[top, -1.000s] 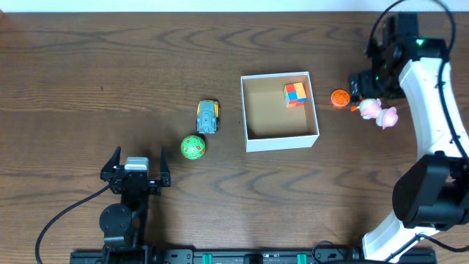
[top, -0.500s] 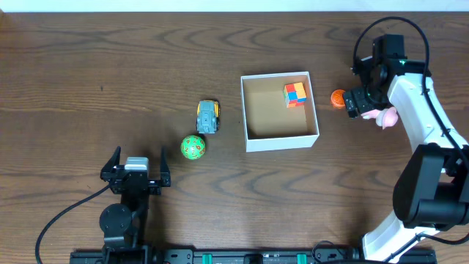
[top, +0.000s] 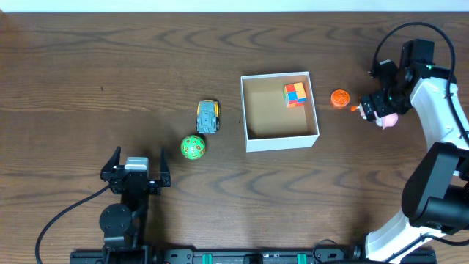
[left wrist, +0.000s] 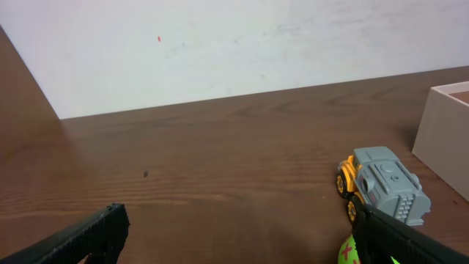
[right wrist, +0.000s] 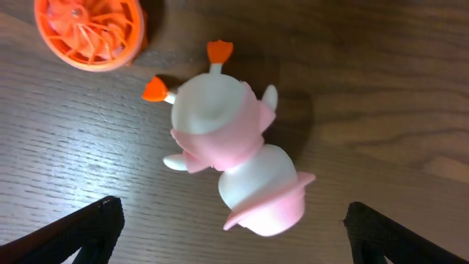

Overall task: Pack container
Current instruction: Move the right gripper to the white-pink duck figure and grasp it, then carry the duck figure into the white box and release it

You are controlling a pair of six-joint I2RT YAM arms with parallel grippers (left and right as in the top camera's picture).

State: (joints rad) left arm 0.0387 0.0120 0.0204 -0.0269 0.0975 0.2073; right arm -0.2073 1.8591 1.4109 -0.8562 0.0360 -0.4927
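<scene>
My right gripper moves down onto its pink middle next and closes.
The container (top: 279, 139) is a square, shallow white box with a tan inside, at table centre. A multicoloured cube (top: 295, 94) lies in its far right corner. My right gripper (top: 378, 107) is open and hovers over a pink and white duck toy (top: 389, 119) right of the box. In the right wrist view the toy (right wrist: 236, 158) lies on the table between my spread fingers (right wrist: 106, 222), untouched, with an orange disc (right wrist: 91, 29) beside it. My left gripper (top: 138, 163) is open and empty near the front edge.
The orange disc (top: 339, 97) lies between the box and the duck toy. A grey and yellow toy car (top: 208, 116) and a green ball (top: 193, 147) lie left of the box. The left wrist view shows the car (left wrist: 383, 183) and the box wall (left wrist: 440, 126).
My right gripper has moved right and a little nearer, from beside the orange disc to over the duck toy. The left arm and the toys have not moved.
</scene>
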